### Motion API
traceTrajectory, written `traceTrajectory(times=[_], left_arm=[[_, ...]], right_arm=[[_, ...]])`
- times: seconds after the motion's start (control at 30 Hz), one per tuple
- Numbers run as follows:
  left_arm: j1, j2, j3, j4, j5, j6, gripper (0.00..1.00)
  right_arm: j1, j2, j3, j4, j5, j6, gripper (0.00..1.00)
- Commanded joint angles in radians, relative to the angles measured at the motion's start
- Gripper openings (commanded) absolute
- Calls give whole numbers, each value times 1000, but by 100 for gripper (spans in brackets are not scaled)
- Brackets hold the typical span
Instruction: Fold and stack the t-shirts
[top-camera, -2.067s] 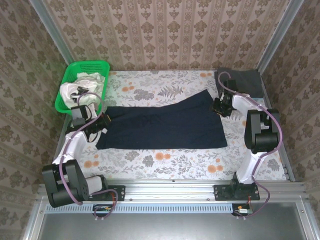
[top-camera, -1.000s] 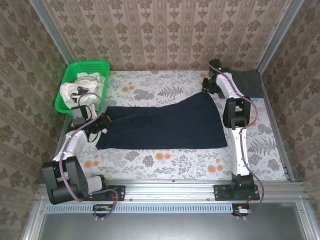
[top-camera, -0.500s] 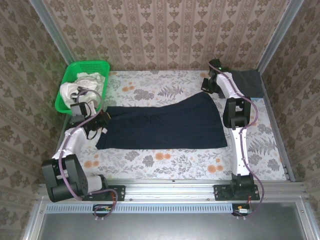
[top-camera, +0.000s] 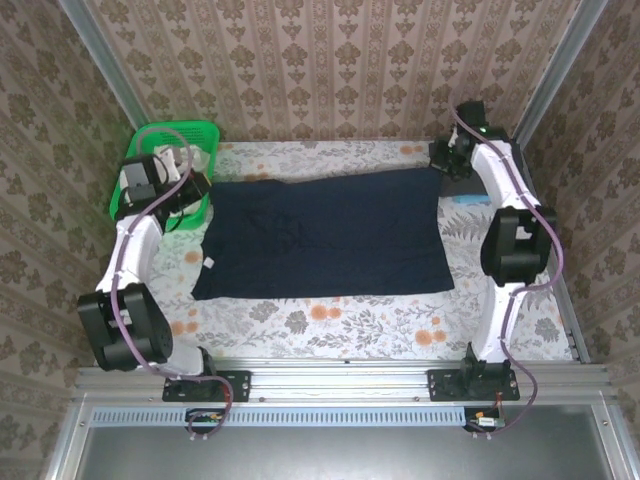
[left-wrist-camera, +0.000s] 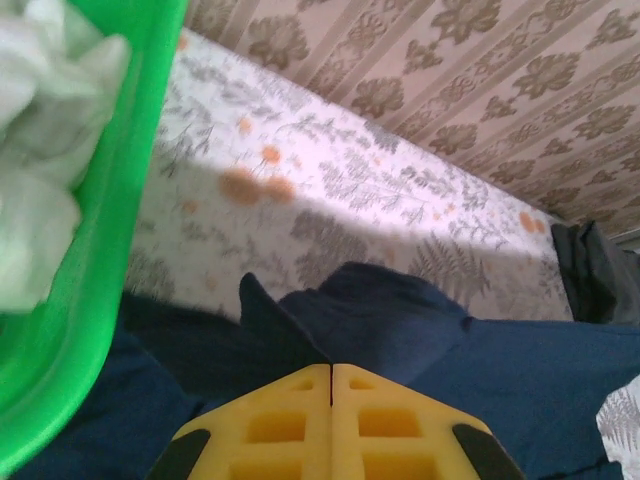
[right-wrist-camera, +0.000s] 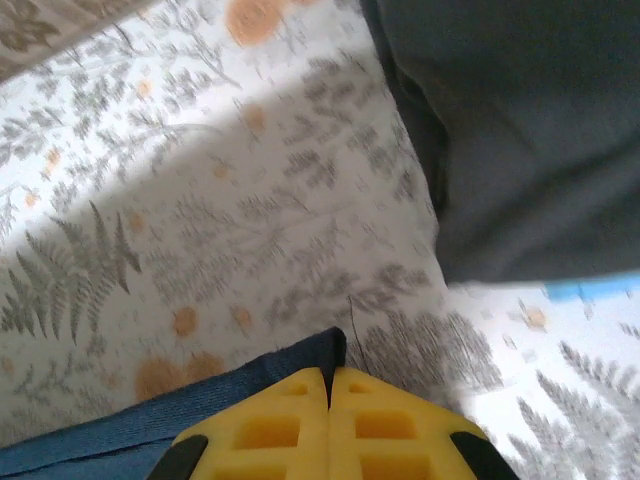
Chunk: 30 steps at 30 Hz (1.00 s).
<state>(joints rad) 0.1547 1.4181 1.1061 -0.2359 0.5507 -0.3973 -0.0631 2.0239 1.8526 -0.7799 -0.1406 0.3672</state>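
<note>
The middle of the shirt's side edge (top-camera: 436, 235) is nearer my base than my right gripper, which should pull back and release the hem there next.
A large dark navy t-shirt (top-camera: 325, 235) lies spread wide across the flowered table. My left gripper (top-camera: 200, 188) is at its back left corner beside the green basket, and in the left wrist view the yellow fingers (left-wrist-camera: 332, 368) are shut on a raised fold of navy cloth (left-wrist-camera: 400, 320). My right gripper (top-camera: 440, 166) is at the back right corner. There the right gripper (right-wrist-camera: 329, 372) is shut on the navy hem (right-wrist-camera: 250, 385). A dark grey t-shirt (right-wrist-camera: 520, 130) lies just beyond it. White t-shirts (left-wrist-camera: 40, 150) are bunched in the basket.
The green lattice basket (top-camera: 190, 128) stands at the back left, its wall (left-wrist-camera: 90, 280) close to my left fingers. A light blue patch (top-camera: 470, 200) shows beside the grey shirt. Patterned walls enclose the table on three sides. The front strip of flowered cloth (top-camera: 330, 320) is bare.
Both grippers have moved toward the back and outward, drawing the navy shirt's far edge out into a wide rectangle. The left one is now beside the basket.
</note>
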Motion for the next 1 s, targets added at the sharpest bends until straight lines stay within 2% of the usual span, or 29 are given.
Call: traceTrajectory(times=[0.0,0.17,0.3,0.57,0.7,0.97], left_arm=[[12,-90,-129,-5,-13,-9,0],[14,-211,-322,3,-79,-33,0],[15,-239,-388,-15,-114,-27,0],[22,-202,-414,-25,-125,-13,0],[31,-186,-435,-27,-151,-53,0],[40,-181,-446,-28,-169,-68,0]], right_arm=[[-37,-94,-196,136,-98,12,0],[-77,-181,-431,240,-172,32,0],[-96,-201,-552,311,-181,51,0],[-101,-227,-655,348,-178,67,0],[-101,-234,-721,393,-196,75,0],[-83,-287,-718,375,-183,84,0]])
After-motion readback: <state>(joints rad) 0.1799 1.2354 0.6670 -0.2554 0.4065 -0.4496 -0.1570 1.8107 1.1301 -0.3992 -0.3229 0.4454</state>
